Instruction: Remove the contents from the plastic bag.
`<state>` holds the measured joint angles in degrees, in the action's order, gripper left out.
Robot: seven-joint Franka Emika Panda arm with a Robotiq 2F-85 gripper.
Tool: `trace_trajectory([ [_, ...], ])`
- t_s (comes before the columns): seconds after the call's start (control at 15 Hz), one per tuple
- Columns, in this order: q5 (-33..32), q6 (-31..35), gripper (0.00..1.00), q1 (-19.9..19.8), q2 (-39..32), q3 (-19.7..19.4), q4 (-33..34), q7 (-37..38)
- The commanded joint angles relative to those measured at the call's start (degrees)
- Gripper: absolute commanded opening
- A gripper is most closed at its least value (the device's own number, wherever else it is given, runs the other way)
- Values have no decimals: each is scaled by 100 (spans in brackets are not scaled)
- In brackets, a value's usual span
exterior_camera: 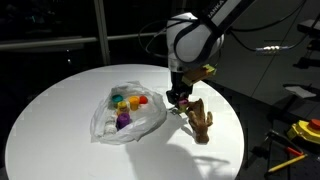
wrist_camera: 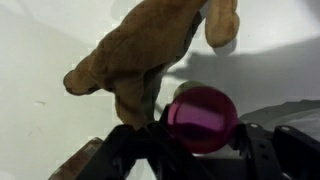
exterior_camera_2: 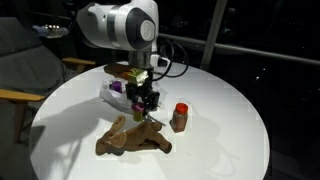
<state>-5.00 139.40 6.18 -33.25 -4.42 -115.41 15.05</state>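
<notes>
Next, my gripper lowers the round yellow-green tub [wrist_camera: 200, 118] with the purple lid to the table between the brown figure and the plastic bag and opens, as the tub hangs above there.
My gripper [wrist_camera: 200, 150] is shut on a small yellow-green tub with a purple lid [wrist_camera: 200, 118], which fills the gap between the black fingers. It hangs just above the round white table [exterior_camera: 60, 120]. Right beside it lies the brown plush toy figure [wrist_camera: 140, 55], seen on the table in both exterior views [exterior_camera: 201, 121] [exterior_camera_2: 135, 139]. The wrinkled see-through plastic bag [exterior_camera: 128, 113] lies open next to the gripper [exterior_camera: 178, 97] and holds several small coloured cups, among them a yellow one [exterior_camera: 118, 98] and a red one [exterior_camera: 143, 100]. A small bottle with a red cap [exterior_camera_2: 180, 117] stands on the table beside the figure.
The table's edge curves close behind the plush figure [exterior_camera: 235, 140]. A yellow tool [exterior_camera: 306, 130] lies off the table in an exterior view. A chair [exterior_camera_2: 20, 75] stands beside the table. Dark windows are behind.
</notes>
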Motion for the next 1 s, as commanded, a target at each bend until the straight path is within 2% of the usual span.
trace_trajectory([
  [0.0, 305, 282, 22, -23, -89, 79, -73, 305],
  [0.33, 270, 777, 22, 238, -390, -103, -85, 823],
  [0.4, 311, 756, 72, 228, -380, -60, -110, 776],
  [0.47, 270, 787, 73, 278, -370, -91, -134, 793],
  [0.67, 125, 708, 95, 426, -130, -221, -213, 804],
  [0.73, 79, 686, 99, 499, -20, -298, -216, 890],
  [0.93, -35, 564, 100, 655, 379, -434, -179, 1110],
])
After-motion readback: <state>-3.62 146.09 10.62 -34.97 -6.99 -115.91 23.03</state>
